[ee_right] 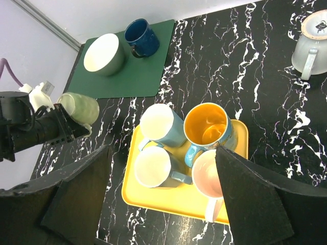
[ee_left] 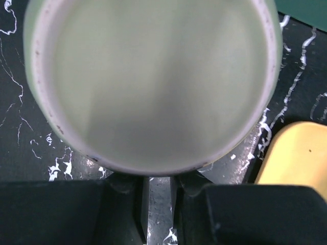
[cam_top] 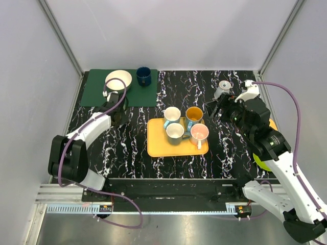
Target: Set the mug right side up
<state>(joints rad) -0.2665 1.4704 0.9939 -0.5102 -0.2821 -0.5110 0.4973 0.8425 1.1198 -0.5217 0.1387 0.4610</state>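
Note:
The pale green mug [ee_right: 79, 108] still hangs midair, so the robot's left gripper will move down next onto the bare tabletop by the green mat's near edge and release it.
A pale green mug [ee_right: 79, 108] hangs tilted at the tip of my left gripper [ee_right: 61, 127], left of the yellow tray. In the left wrist view its round rim and pale inside [ee_left: 153, 81] fill the frame, facing the camera. My left gripper [ee_left: 158, 189] is shut, and its fingertips run under the mug's rim, where the grip itself is hidden. In the top view the left gripper [cam_top: 118, 109] covers the mug. My right gripper [ee_right: 166, 196] hovers open above the table, holding nothing. In the top view it [cam_top: 217, 109] is right of the tray.
The yellow tray [cam_top: 153, 145] holds several upright mugs. A green mat [cam_top: 97, 94] at the back left carries a white bowl [cam_top: 118, 79] and a dark blue mug [cam_top: 143, 76]. A grey-white mug [cam_top: 223, 88] stands at the back right.

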